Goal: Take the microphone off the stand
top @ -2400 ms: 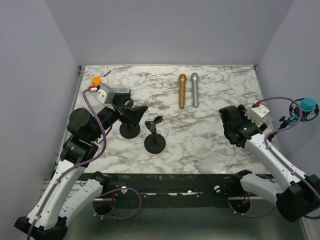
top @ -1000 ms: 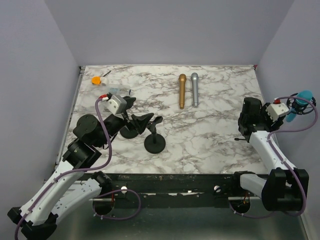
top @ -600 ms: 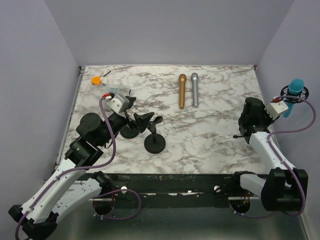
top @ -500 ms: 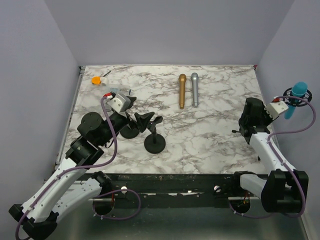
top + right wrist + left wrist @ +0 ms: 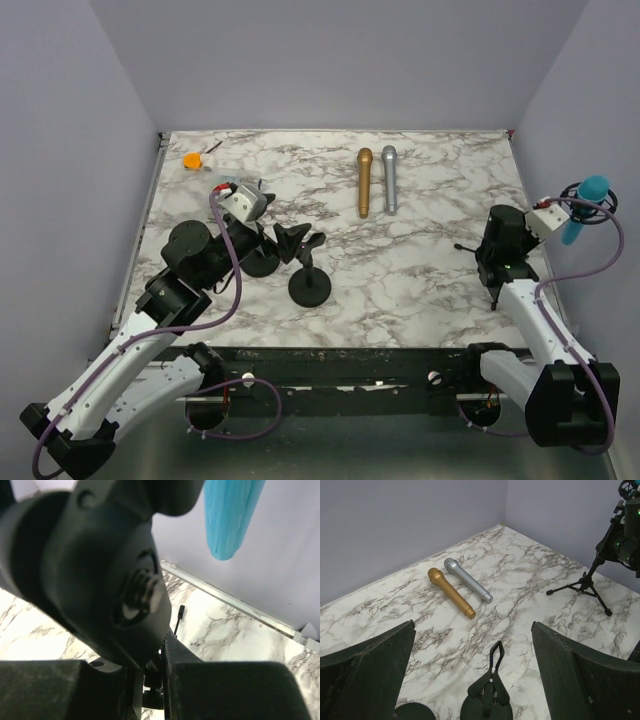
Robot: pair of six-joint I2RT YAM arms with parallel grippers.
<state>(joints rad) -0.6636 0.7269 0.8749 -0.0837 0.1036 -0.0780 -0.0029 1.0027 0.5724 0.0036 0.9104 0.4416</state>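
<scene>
The tripod stand goes left in the top view to the bare marble near the clip stand next. My right gripper releases it there, since that spot is free.
The blue microphone (image 5: 588,207) (image 5: 231,514) sits in the black ring mount of a tripod stand (image 5: 585,583) at the table's right edge. My right gripper (image 5: 497,260) (image 5: 154,680) is shut on the stand's thin pole just under the mount (image 5: 100,580). The stand's legs (image 5: 470,247) splay out over the marble. My left gripper (image 5: 279,236) (image 5: 480,680) hangs open over a black clip stand (image 5: 309,284) (image 5: 489,696), holding nothing.
A gold microphone (image 5: 365,182) (image 5: 451,591) and a silver one (image 5: 389,179) (image 5: 467,579) lie side by side at the back middle. A second round black base (image 5: 260,263) stands under the left arm. A small orange object (image 5: 191,159) lies at the back left corner.
My right gripper has closed on the stand's pole. The stand and blue microphone have shifted and tilted, its legs now showing left of the arm. The left arm crept slightly backward.
</scene>
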